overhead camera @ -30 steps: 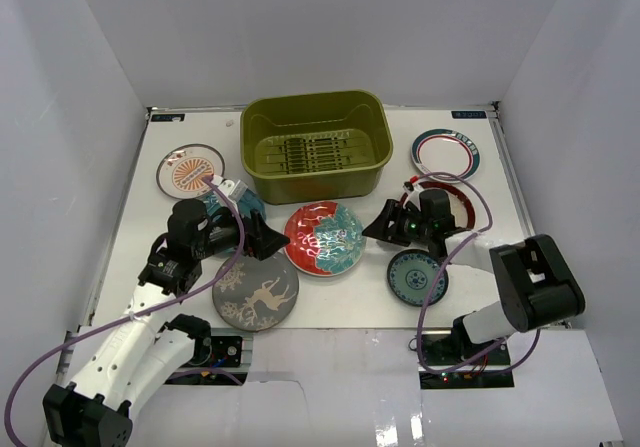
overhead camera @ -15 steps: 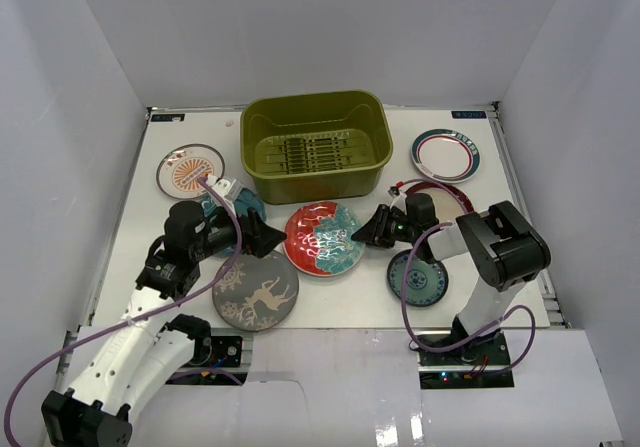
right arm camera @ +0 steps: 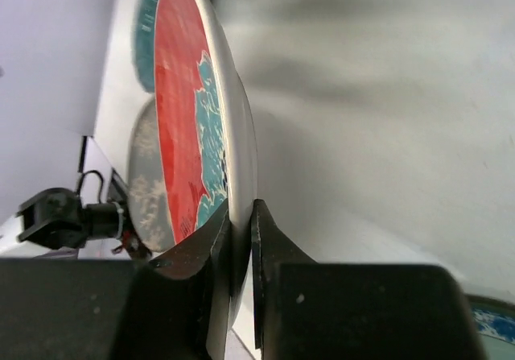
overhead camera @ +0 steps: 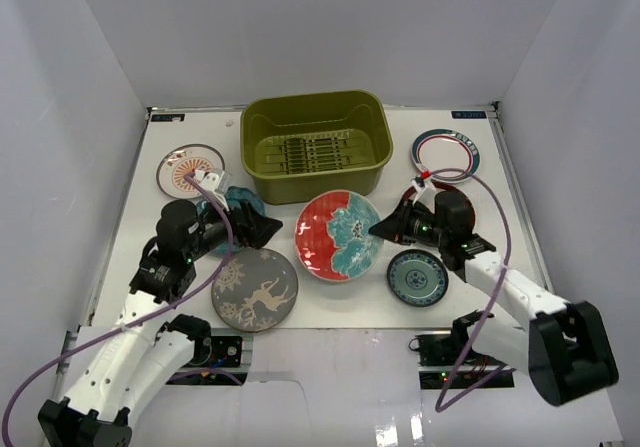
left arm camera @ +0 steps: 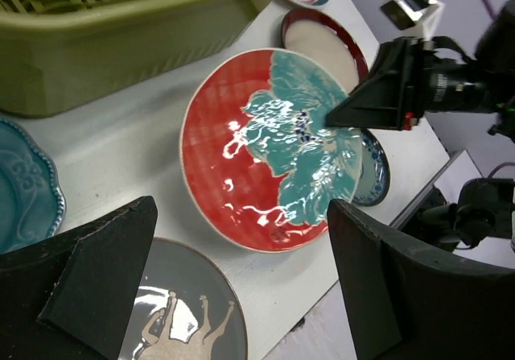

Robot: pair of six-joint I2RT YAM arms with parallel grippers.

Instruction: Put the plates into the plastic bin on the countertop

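Next, my right gripper needs to rise, move outward over the front side of the bin (overhead camera: 320,184) and lower to release the red-teal floral plate on the bin's slotted bottom, which lies empty.
My right gripper (overhead camera: 385,229) (right arm camera: 240,223) is shut on the right rim of the red-teal floral plate (overhead camera: 338,235) (right arm camera: 181,126) (left arm camera: 265,146), which is lifted and tilted in front of the olive plastic bin (overhead camera: 320,184). The bin holds no plates. My left gripper (overhead camera: 262,229) (left arm camera: 241,215) hangs open and holds nothing, left of that plate and over the teal scalloped plate (overhead camera: 240,202). The grey deer plate (overhead camera: 254,289), orange sunburst plate (overhead camera: 188,170), small teal plate (overhead camera: 417,277) and ringed white plate (overhead camera: 446,153) lie on the countertop (overhead camera: 400,182). The maroon-rimmed plate (left arm camera: 322,42) shows in the left wrist view.
White walls close in the countertop on the left, back and right. The bin stands at the back centre. Cables loop from both wrists over the plates. The arm bases sit at the near edge.
The right gripper has shut on the floral plate's rim and raised it off the countertop, tilting it. The right arm has moved mostly upward. The left arm barely moved.
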